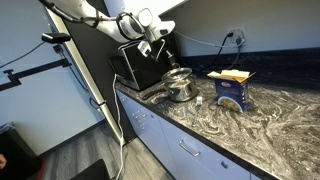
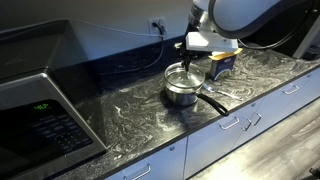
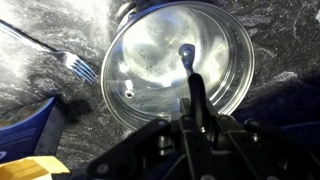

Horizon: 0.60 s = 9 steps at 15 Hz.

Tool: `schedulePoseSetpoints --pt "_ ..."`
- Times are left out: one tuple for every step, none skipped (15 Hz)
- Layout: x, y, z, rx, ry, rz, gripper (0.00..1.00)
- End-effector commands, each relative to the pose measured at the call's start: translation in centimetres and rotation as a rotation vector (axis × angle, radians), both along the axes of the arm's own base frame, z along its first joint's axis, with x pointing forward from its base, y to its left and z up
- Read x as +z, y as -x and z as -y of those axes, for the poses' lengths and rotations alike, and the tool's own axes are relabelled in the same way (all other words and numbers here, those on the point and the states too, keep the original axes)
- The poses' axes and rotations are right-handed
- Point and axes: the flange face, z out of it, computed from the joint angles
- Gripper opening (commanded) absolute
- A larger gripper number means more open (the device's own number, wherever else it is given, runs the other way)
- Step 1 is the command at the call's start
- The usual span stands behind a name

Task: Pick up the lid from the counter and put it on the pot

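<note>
I will lower my gripper a little next, put the lid onto the pot's opening (image 2: 183, 74) and let go of the lid's black handle, because the pot is right below my gripper.
The shiny steel pot (image 1: 181, 93) stands on the marbled counter, also in an exterior view (image 2: 181, 95), with its black handle pointing to the counter's front. My gripper (image 3: 200, 122) is shut on the black handle of the round glass lid (image 3: 170, 60). It holds the lid (image 1: 177, 74) level just above the pot's mouth (image 2: 183, 74). In the wrist view the pot beneath shows through the lid. I cannot tell whether the lid touches the pot's rim.
A black microwave (image 1: 135, 62) stands close beside the pot and fills the near corner in an exterior view (image 2: 40, 120). A blue-and-yellow box (image 1: 232, 86) (image 2: 222, 63) (image 3: 30, 130) sits on the pot's other side. A fork (image 3: 72, 62) lies on the counter. A wall socket with a cable (image 1: 232, 38) is behind.
</note>
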Motion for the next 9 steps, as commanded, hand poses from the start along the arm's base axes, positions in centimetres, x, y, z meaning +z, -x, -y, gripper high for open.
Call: schedulePoseSetpoints --pt "0.72 -0.65 -0.5 0.011 0.021 -0.01 0.04" --pt "0.61 -0.69 -0.57 0.011 0.021 -0.012 0.04" --pt "0.48 -0.76 -0.62 0.011 0.021 -0.013 0.04" --pt "0.42 -0.82 -0.71 0.012 0.02 -0.012 0.04" --pt "0.35 -0.92 -0.74 0.01 0.019 -0.009 0.04" --pt "0.34 -1.01 -0.74 0.008 0.019 -0.005 0.04" --pt "0.27 -1.15 -0.69 0.005 0.02 0.0 0.04" --pt "0.21 -1.28 -0.62 0.001 0.022 0.002 0.04" --pt "0.09 -1.41 -0.51 -0.002 0.023 0.001 0.04"
